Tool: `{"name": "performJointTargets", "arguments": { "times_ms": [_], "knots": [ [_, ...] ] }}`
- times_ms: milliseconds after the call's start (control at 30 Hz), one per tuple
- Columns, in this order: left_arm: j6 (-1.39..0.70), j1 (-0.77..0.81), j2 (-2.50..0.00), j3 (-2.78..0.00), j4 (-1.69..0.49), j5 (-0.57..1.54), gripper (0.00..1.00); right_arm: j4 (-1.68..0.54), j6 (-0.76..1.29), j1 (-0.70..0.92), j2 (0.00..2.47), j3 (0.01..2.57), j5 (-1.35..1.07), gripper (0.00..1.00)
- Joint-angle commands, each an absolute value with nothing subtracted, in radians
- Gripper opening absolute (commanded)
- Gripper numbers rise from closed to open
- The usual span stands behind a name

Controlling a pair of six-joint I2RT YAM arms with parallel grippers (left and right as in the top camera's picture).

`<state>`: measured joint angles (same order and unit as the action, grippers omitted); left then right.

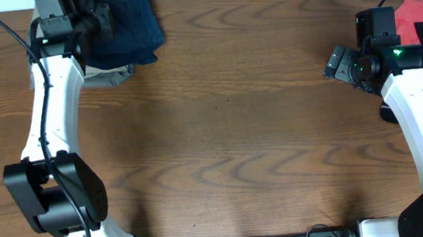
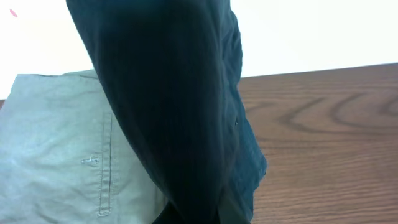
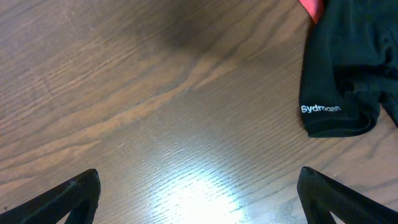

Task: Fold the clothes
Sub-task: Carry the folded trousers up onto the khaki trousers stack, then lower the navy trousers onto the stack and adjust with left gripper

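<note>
The clothes overhang the khaki garment (image 1: 111,75), so next, my left gripper should lower to the left in the overhead view onto its uncovered side (image 1: 34,17) and release them.
The clothes, dark navy shorts (image 1: 131,25), hang bunched at the table's far left corner, draped over a khaki garment (image 1: 111,75). My left gripper (image 1: 102,20) is shut on the clothes. In the left wrist view the navy cloth (image 2: 168,112) fills the middle and hides the fingers, with the khaki garment (image 2: 56,143) lying flat beneath it on the left. My right gripper (image 1: 340,63) stands open over bare wood at the right. Its two dark fingertips (image 3: 68,193) are wide apart with nothing between them.
A black garment (image 3: 348,62) with white lettering lies just right of my right gripper, and a red garment (image 1: 419,11) lies beside it at the far right edge. Brown wooden tabletop (image 1: 228,132) spans the middle. The arm bases stand along the front edge.
</note>
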<state>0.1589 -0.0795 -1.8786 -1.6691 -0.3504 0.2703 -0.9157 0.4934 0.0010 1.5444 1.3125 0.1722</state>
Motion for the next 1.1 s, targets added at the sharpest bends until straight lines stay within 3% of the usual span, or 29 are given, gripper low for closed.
{"name": "performJointTargets", "arguments": {
  "times_ms": [0, 800, 1067],
  "knots": [
    [0.184, -0.088, -1.885, -1.701, -0.327, 0.231, 0.06, -0.915, 0.5, 0.003, 1.544, 1.314, 0.176, 0.99],
    [0.321, -0.09, -1.963, -1.7, -0.18, -0.005, 0.06, -0.915, 0.501, 0.003, 1.544, 1.314, 0.176, 0.99],
    [0.347, -0.094, -2.009, -1.7, -0.083, -0.176, 0.06, -0.915, 0.5, 0.003, 1.544, 1.314, 0.176, 0.99]
  ]
}}
